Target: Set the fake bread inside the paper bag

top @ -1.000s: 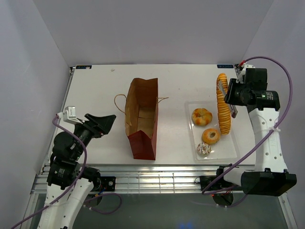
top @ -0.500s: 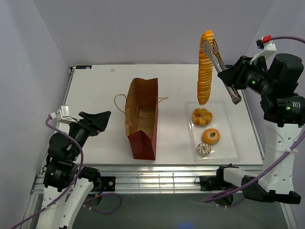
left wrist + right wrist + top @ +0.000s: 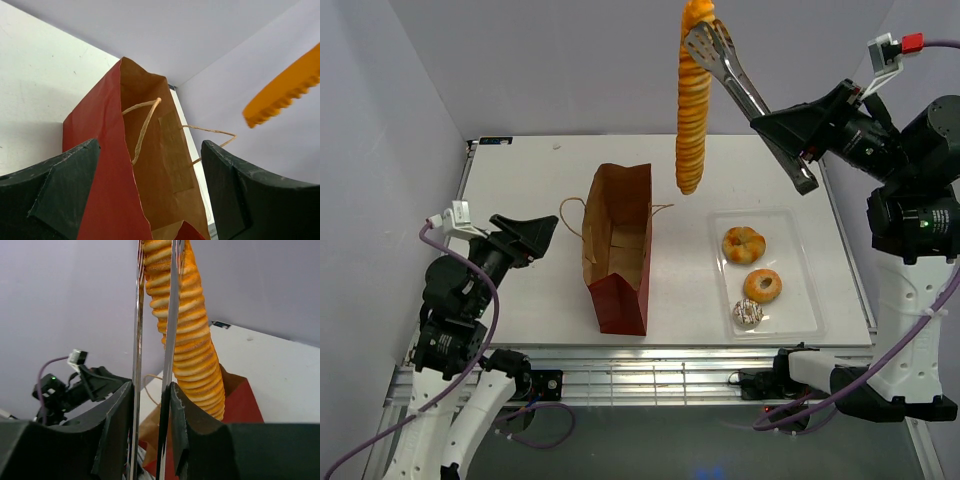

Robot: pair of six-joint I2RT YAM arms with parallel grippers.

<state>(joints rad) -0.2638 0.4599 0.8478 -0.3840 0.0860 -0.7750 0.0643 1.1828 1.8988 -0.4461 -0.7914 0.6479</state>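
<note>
Next, my right gripper swings left in the top view, lowers the loaf (image 3: 692, 110) tip-first into the wide-open bag opening (image 3: 622, 222) below and lets go.
The paper bag (image 3: 618, 245) is brown with a reddish near end and sits mid-table, its twine handles spread to either side. My right gripper (image 3: 798, 150) is shut on metal tongs (image 3: 740, 80), which clamp the long ridged golden loaf (image 3: 692, 110). The loaf hangs upright in the air just right of the bag's far end. In the right wrist view the loaf (image 3: 192, 345) runs beyond the tongs (image 3: 170, 340), with the bag (image 3: 245, 395) below. My left gripper (image 3: 535, 235) is open to the bag's left. Its wrist view looks at the bag (image 3: 150, 170) and the loaf tip (image 3: 285, 90).
A clear plastic tray (image 3: 810, 305) at the right holds two ring buns (image 3: 743, 244) (image 3: 762, 285) and a small whitish pastry (image 3: 748, 312). White walls close in the table at the back and sides.
The right arm has lifted the loaf off the tray with the tongs and carried it up and left toward the bag. The left arm has barely moved.
</note>
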